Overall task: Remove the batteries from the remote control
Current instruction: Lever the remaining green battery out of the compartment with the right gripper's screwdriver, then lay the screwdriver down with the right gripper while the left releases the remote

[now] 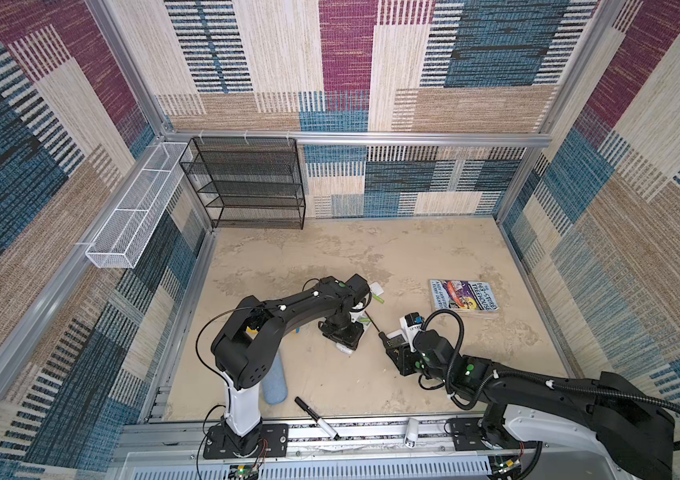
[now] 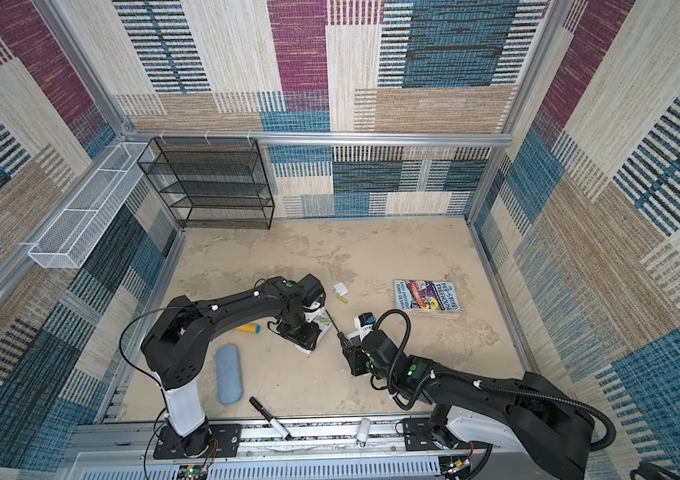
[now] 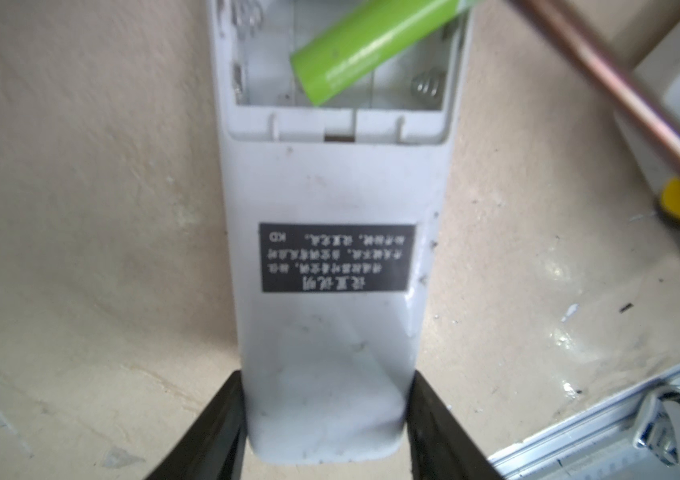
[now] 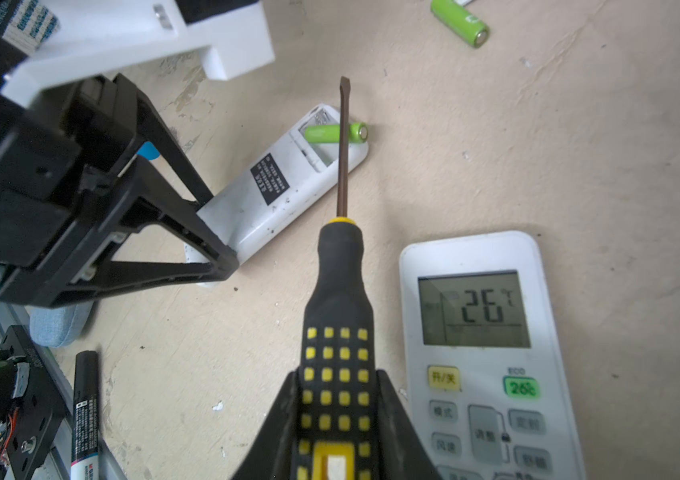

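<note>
Once the lime green battery is out, the screwdriver in my right gripper goes outward and down next and gets released, as clear floor (image 1: 412, 299) beside the book lies outward and below.
A white remote control (image 3: 330, 187) lies face down on the floor, its battery bay open. My left gripper (image 3: 326, 415) is shut on its narrow end. One lime green battery (image 3: 371, 45) sits tilted in the bay, one end raised over the edge. A second green battery (image 4: 461, 20) lies loose on the floor beyond, in both top views (image 1: 378, 298) (image 2: 341, 298). My right gripper (image 4: 334, 415) is shut on a black-and-yellow screwdriver (image 4: 338, 291). Its shaft crosses the tilted battery (image 4: 321, 134) near that raised end; I cannot tell whether they touch.
A second white remote (image 4: 484, 353) with a lit display lies face up beside the right gripper. A small white cover (image 1: 375, 287), a book (image 1: 464, 295), a blue case (image 1: 275, 384), a marker (image 1: 315, 417) and a yellow handle (image 2: 249, 329) lie around. A black mesh rack (image 1: 247, 183) stands at the back left.
</note>
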Controlling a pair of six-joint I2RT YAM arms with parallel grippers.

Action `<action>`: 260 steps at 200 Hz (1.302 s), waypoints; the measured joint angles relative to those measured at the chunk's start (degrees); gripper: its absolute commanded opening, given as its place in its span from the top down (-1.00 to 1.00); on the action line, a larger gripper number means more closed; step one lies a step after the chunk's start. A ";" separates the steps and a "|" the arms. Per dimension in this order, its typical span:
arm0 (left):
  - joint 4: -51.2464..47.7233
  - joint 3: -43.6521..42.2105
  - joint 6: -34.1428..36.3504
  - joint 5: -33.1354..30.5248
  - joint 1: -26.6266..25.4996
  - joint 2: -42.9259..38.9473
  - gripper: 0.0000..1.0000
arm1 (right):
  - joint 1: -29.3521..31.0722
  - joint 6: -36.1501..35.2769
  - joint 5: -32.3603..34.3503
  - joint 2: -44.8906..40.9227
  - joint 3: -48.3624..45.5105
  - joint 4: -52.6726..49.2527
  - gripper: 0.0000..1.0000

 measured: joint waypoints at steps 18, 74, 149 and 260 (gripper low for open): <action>0.00 -0.04 0.00 0.02 0.22 -0.04 -0.04 | -0.50 0.72 0.68 0.72 -0.44 -0.22 1.00; 0.04 -0.46 0.00 -0.11 0.46 -0.28 -0.04 | -0.79 0.76 0.92 1.88 -0.24 -0.11 1.00; 1.20 -2.71 -0.22 -4.59 3.67 -0.26 -0.08 | -1.73 -0.07 2.16 -1.42 2.75 -4.33 1.00; 0.50 1.07 0.02 -4.63 14.91 3.19 -0.17 | -18.12 -2.60 2.12 -2.10 0.55 -7.96 0.95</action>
